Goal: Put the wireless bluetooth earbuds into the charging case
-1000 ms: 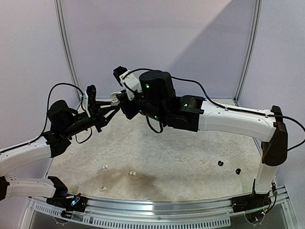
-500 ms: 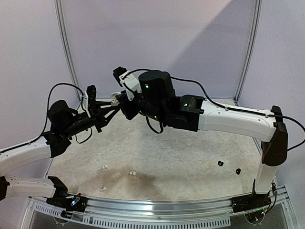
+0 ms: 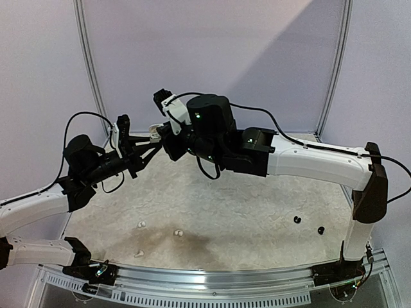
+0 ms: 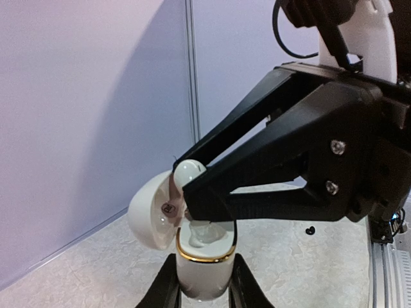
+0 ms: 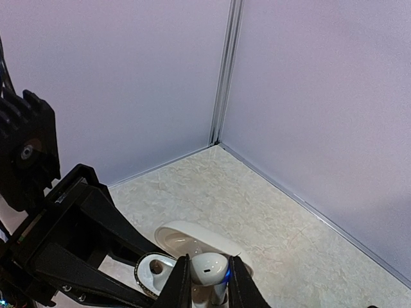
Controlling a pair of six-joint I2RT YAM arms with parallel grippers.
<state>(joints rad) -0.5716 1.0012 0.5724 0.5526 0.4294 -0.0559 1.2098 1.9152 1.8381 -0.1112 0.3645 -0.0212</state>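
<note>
My right gripper will next move the earbud back and down. It will let go of it on the clear tabletop between the white and black earbuds.
My left gripper (image 4: 204, 290) is shut on a white charging case (image 4: 200, 266) with a gold rim, held upright in the air with its lid (image 4: 153, 212) swung open to the left. My right gripper (image 5: 205, 281) is shut on a white earbud (image 5: 207, 268) and holds it right over the case's open mouth (image 5: 154, 269). In the top view both grippers meet at the case (image 3: 155, 131), high above the back left of the table. Three white earbuds (image 3: 141, 224) (image 3: 179, 233) (image 3: 138, 253) lie near the front left. Two black earbuds (image 3: 297, 219) (image 3: 320, 230) lie at the right.
The table has a pale marbled top (image 3: 244, 212) with purple walls behind and at both sides. A metal rail (image 3: 212, 279) runs along the near edge by the arm bases.
</note>
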